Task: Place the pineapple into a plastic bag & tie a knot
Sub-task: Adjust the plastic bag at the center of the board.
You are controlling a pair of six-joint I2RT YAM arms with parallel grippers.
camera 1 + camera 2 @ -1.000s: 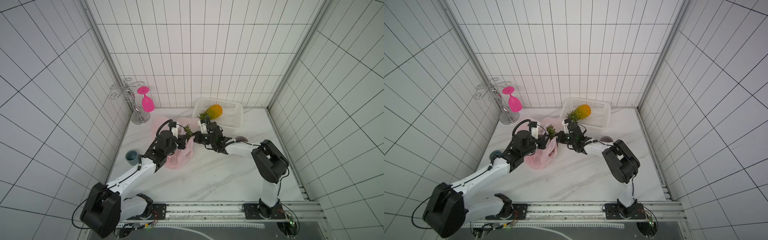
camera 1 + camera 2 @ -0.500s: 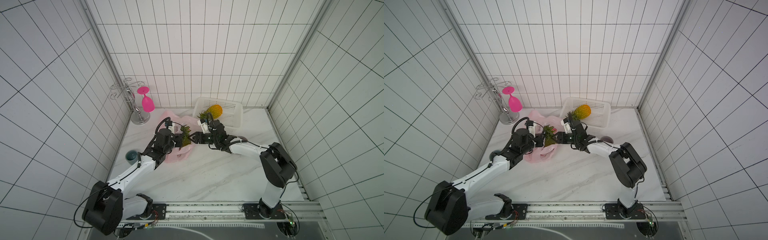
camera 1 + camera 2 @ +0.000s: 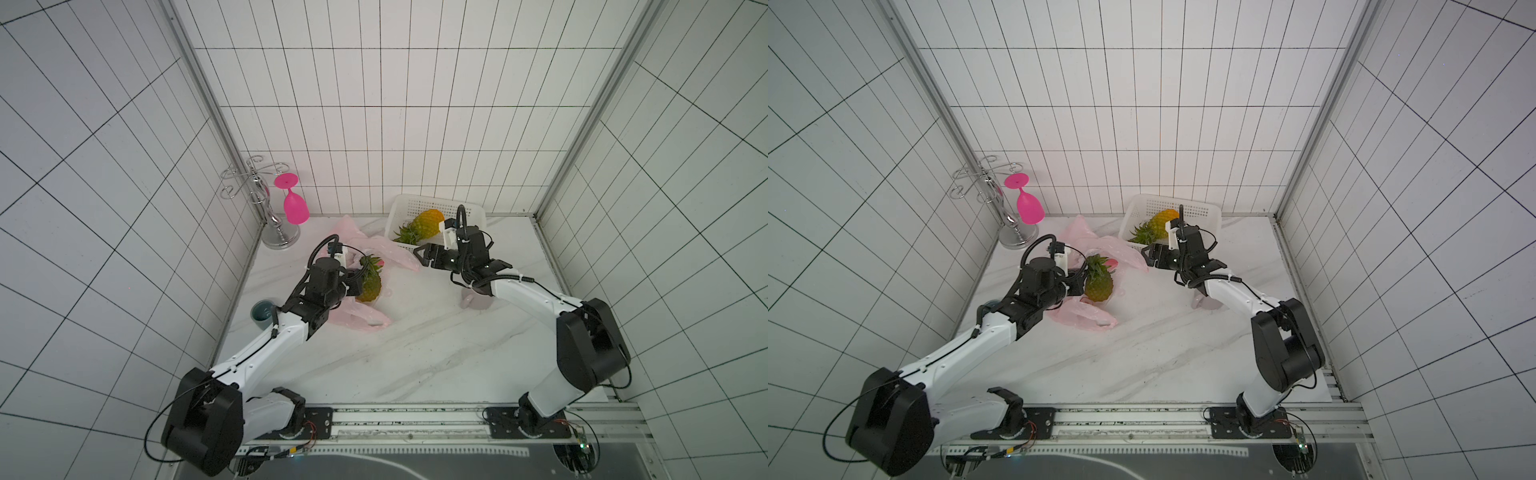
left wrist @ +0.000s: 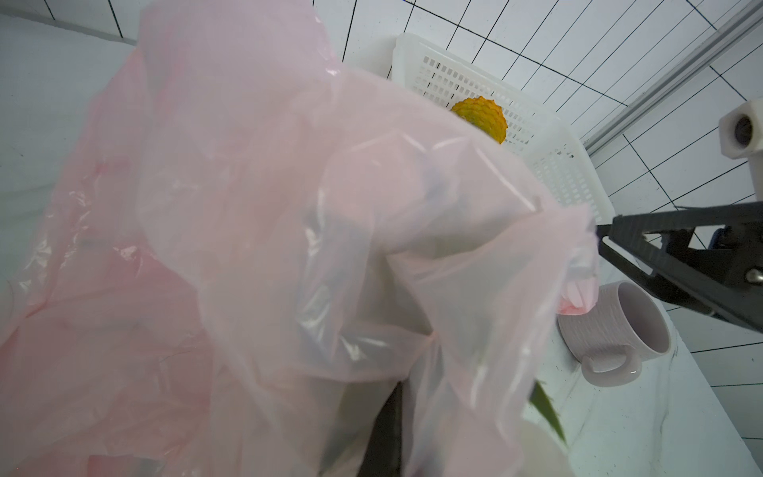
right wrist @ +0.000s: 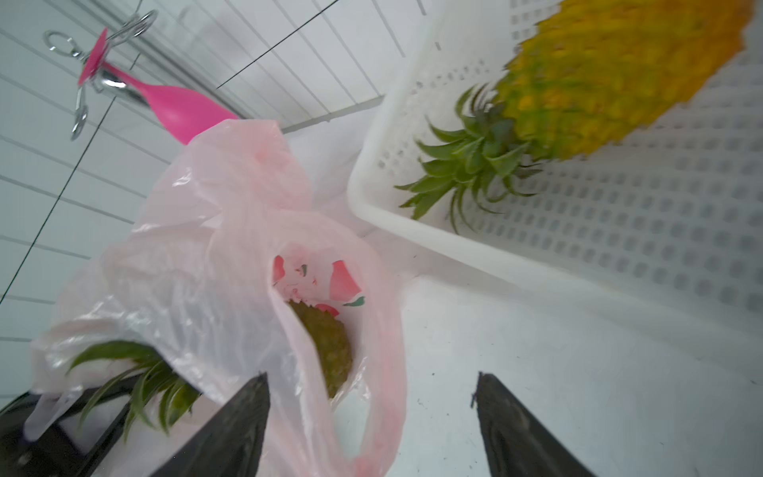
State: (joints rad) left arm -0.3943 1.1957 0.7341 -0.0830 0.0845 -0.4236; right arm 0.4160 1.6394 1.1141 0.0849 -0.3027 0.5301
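Note:
The pineapple's top stands close at my left gripper's fingers and still pokes out uncovered, so I need to raise that gripper a little beside the pineapple's top, then let go of the plastic bag.
The pale-pink plastic bag lies crumpled at the middle left of the table, its mouth gaping. A pineapple stands in that mouth, its crown poking out. My left gripper is at the pineapple's left side, shut on the plastic bag, whose film drapes over its fingers. My right gripper is open, just right of the bag. A loose loop of the bag lies between its fingers, unpinched. No knot shows in any view.
A white basket at the back holds a second pineapple. A pale mug lies under my right arm. A teal cup stands by the left wall. A chrome rack carries a pink glass.
My right gripper has opened, let go of the bag and drawn back to the right. The bag's edge has dropped, and the pineapple shows more. The left gripper stays shut.

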